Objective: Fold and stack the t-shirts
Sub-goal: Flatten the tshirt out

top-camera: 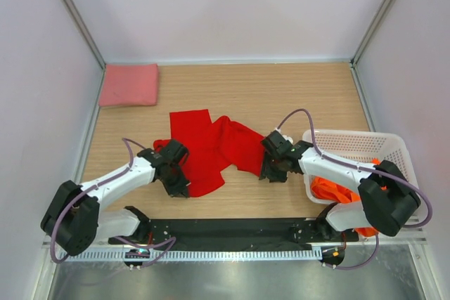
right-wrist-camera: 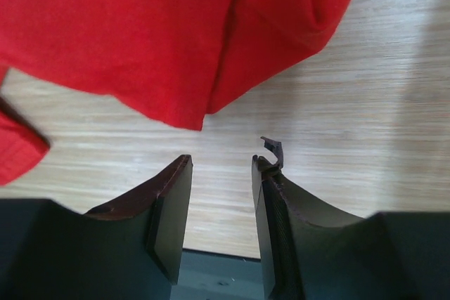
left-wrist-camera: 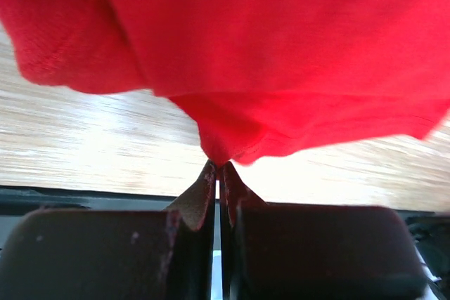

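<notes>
Next I should ease my open right gripper down onto the red shirt's pointed corner, which lies just below and ahead of it and points between my fingers.
A bright red t-shirt (top-camera: 214, 147) lies crumpled in the middle of the wooden table. My left gripper (top-camera: 177, 179) is shut on its near left edge; in the left wrist view the red cloth (left-wrist-camera: 267, 68) is pinched between the closed fingertips (left-wrist-camera: 219, 166). My right gripper (top-camera: 273, 171) is open and empty just off the shirt's right side; the red cloth (right-wrist-camera: 155, 33) lies ahead of the gripper (right-wrist-camera: 221, 163). A folded salmon pink t-shirt (top-camera: 129, 84) lies at the back left. Orange t-shirts (top-camera: 336, 191) sit in the basket.
A white lattice basket (top-camera: 358, 147) stands at the right, partly under my right arm. White walls close the table at the back and both sides. A black rail (top-camera: 232, 230) runs along the near edge.
</notes>
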{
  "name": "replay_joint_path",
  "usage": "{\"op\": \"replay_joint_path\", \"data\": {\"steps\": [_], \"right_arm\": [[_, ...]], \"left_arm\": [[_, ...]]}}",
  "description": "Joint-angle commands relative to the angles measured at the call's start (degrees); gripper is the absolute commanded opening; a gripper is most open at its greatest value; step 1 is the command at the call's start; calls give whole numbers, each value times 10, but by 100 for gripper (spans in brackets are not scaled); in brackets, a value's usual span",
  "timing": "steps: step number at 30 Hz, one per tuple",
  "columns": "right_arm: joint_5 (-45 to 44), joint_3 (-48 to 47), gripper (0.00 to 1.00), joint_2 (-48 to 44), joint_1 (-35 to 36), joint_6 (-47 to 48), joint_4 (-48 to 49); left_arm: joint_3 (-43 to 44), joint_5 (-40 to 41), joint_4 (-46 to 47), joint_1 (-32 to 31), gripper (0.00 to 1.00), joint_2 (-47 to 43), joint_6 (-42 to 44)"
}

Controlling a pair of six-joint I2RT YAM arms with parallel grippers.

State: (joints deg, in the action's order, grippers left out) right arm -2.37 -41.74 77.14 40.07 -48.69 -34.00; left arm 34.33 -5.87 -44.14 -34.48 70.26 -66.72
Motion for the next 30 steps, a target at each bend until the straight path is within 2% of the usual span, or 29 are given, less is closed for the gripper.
{"op": "replay_joint_path", "data": {"steps": [1,6,10,15,19,23,25,26,30], "right_arm": [[-22,22,47,6,4,-73,83],[-34,42,49,13,3,-140,122],[-42,62,46,6,4,-199,144],[-38,90,40,7,3,-238,181],[-32,90,31,12,3,-245,175],[-57,86,14,-9,3,-222,149],[-64,61,9,-22,3,-207,103],[-66,50,3,-26,2,-199,85],[-72,-16,2,-63,3,-144,-17]], "left_arm": [[28,19,-10,-1,0,-26,19],[34,25,-21,-1,0,-44,25],[43,34,-33,-1,0,-58,30],[58,47,-58,-1,0,-69,40],[65,54,-71,-1,0,-81,43],[72,80,-85,-1,0,-94,46],[79,85,-99,-1,0,-102,49],[86,90,-108,-1,0,-104,52],[163,150,-157,-1,0,-115,71]]}}
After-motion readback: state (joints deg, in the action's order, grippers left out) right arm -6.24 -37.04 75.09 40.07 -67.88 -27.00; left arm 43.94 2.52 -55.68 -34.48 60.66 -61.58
